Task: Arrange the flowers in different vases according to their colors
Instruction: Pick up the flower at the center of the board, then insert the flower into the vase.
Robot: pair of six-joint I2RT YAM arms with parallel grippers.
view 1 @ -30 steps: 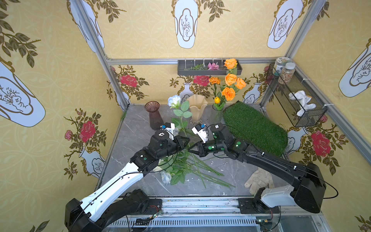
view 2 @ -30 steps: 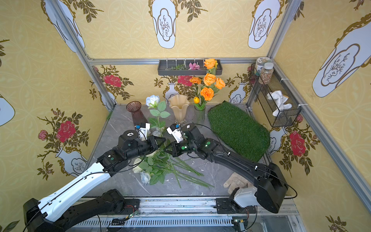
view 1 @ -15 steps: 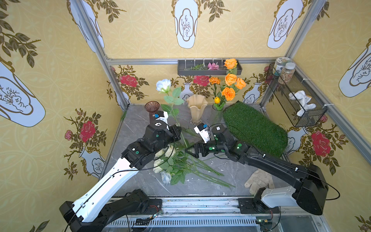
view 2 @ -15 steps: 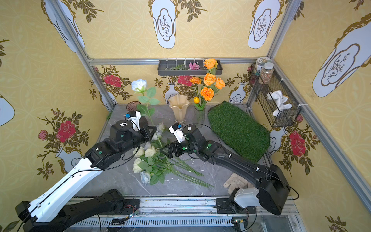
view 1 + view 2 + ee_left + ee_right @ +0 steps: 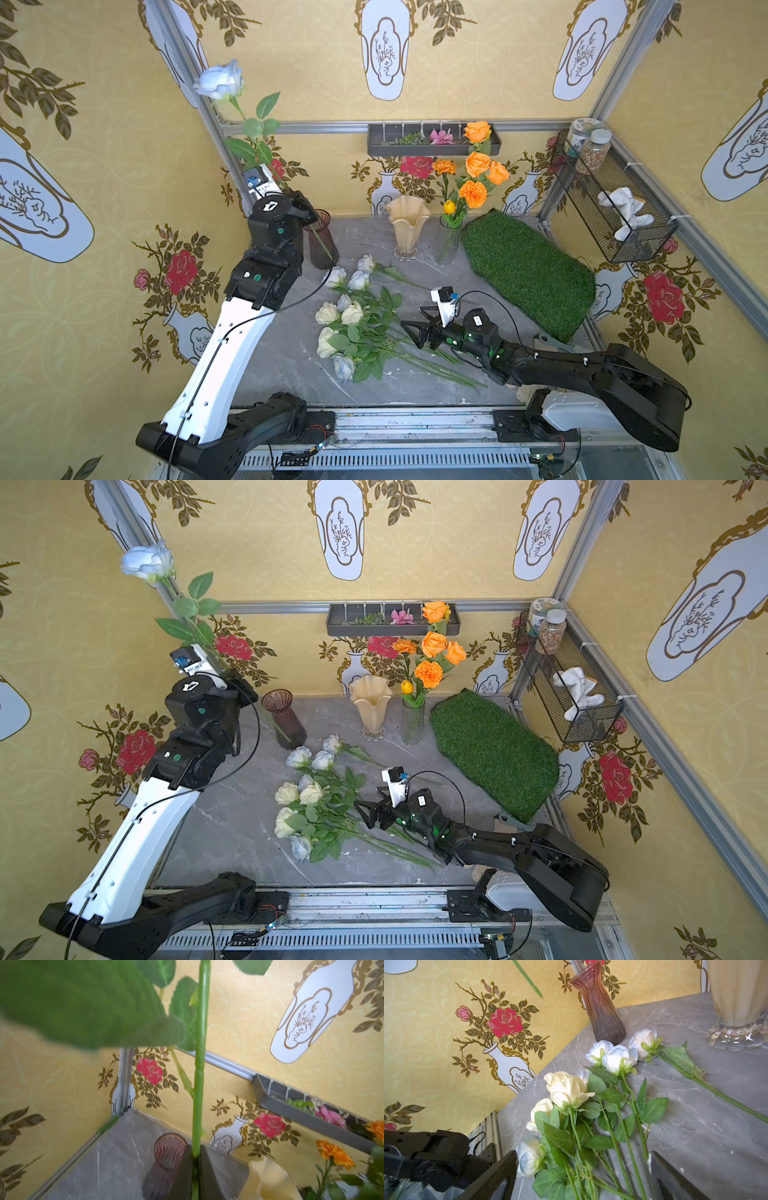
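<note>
The lower end of the rose's stem still hangs outside the smoky purple vase, so next my left gripper will carry the stem outward into the smoky purple vase's opening (image 5: 277, 699) (image 5: 170, 1145) and let it go.
My left gripper (image 5: 195, 1153) is shut on the green stem of a pale blue-white rose (image 5: 220, 81) and holds it upright, high at the back left. The stem's lower end (image 5: 529, 980) hangs in the air beside the smoky purple vase (image 5: 320, 245). The cream vase (image 5: 407, 228) stands empty, and orange flowers (image 5: 478, 164) fill the clear vase (image 5: 449, 245). Several cream and pale blue-white flowers (image 5: 353, 316) lie on the table. My right gripper (image 5: 583, 1154) is open low over their stems, with one finger (image 5: 500, 1172) on either side.
A green grass mat (image 5: 523, 270) covers the table's right side. A grey wall tray (image 5: 432, 139) at the back holds small pink blossoms. A wire basket (image 5: 615, 208) with jars and a white cloth hangs on the right wall.
My right gripper opened, let go of the rose's stem and drew back toward the front. My left arm lifted the rose up and toward the back left, near the purple vase.
</note>
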